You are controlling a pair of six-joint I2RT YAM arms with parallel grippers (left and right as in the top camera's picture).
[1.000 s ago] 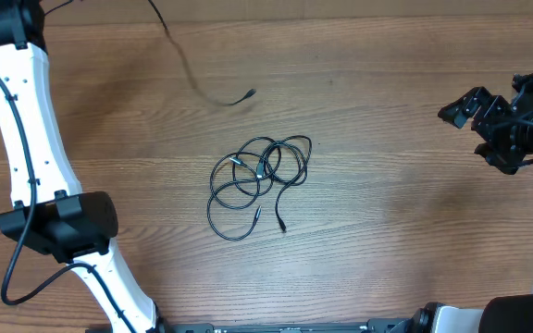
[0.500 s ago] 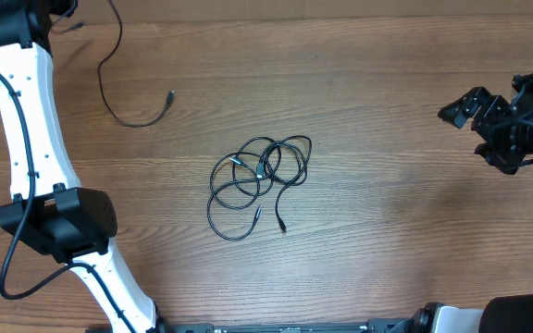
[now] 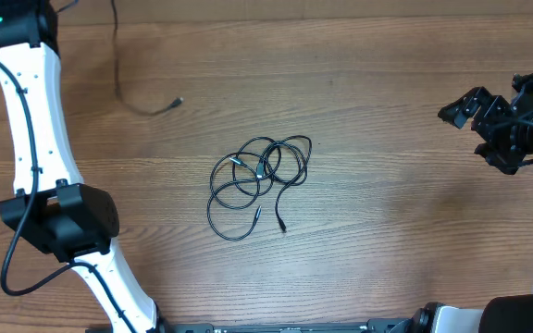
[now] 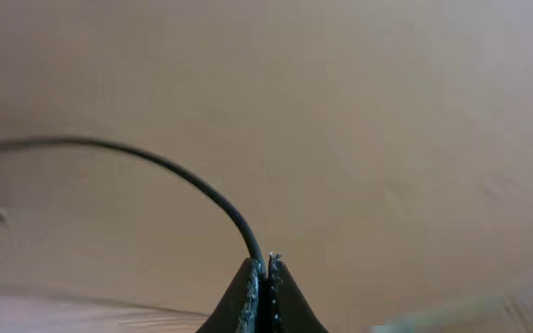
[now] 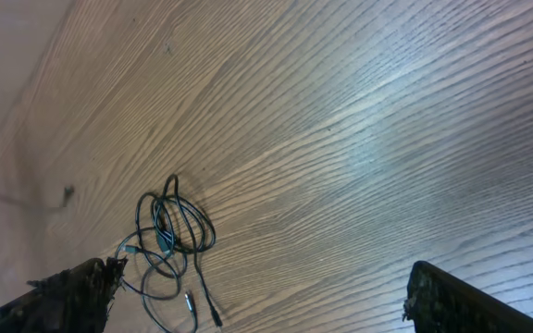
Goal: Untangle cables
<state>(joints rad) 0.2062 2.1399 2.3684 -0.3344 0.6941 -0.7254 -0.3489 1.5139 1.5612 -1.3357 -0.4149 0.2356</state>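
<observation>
The cable still hangs high from my left gripper's fingers, so my left gripper should lower first to get it to the bare wood beyond the tangle (image 3: 223,71).
A tangle of thin black cables (image 3: 257,185) lies in loose loops at the middle of the wooden table, with two plugs at its lower edge. It also shows in the right wrist view as cables (image 5: 169,240). One separate cable (image 3: 118,65) hangs from the top left and ends in a plug (image 3: 179,102) on the table. My left gripper (image 4: 266,268) is shut on this cable (image 4: 174,171); in the overhead view the gripper is beyond the top edge. Far to the right, my right gripper (image 3: 477,139) stands open and holds nothing, its fingers (image 5: 72,296) wide apart.
The left arm's white links and black elbow (image 3: 58,217) run down the left side, with a thicker black wire looping beside them. The right arm's base (image 3: 526,310) sits at the bottom right corner.
My left gripper has pulled the single cable left; its free plug slid from near the top middle toward the top left. The tangle and the right arm have not moved.
</observation>
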